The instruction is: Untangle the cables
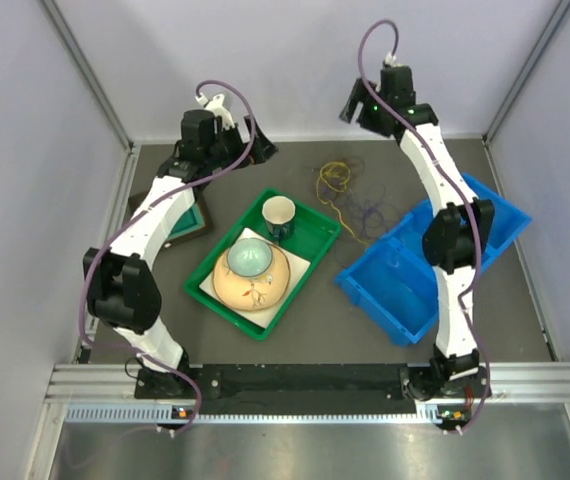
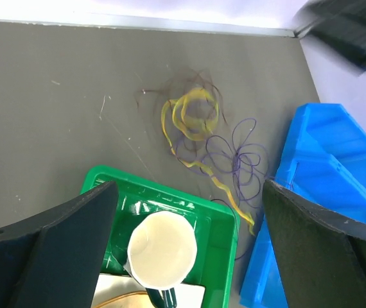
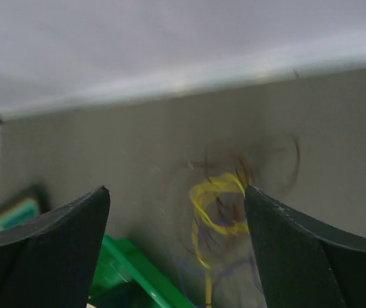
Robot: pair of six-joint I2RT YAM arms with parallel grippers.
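Observation:
The right gripper tilts its fingers down next and lowers to the middle of the purple loops beside the yellow coil, where the strands bunch together.
The cables lie as a loose tangle on the dark table, between the green tray and the blue bin. A yellow coil sits among thin dark brown loops, and its tail runs down toward the bin. Purple loops spread just right of the coil. My left gripper hangs open above the tray's far corner, short of the tangle, with nothing between its jaws. My right gripper is open and raised at the back, looking down on the yellow coil. It holds nothing, and its view is blurred.
The green tray holds a cup and a peach bowl with a teal bowl inside it. The blue bin stands right of the cables. A framed teal panel lies at the left. Walls close the back and sides.

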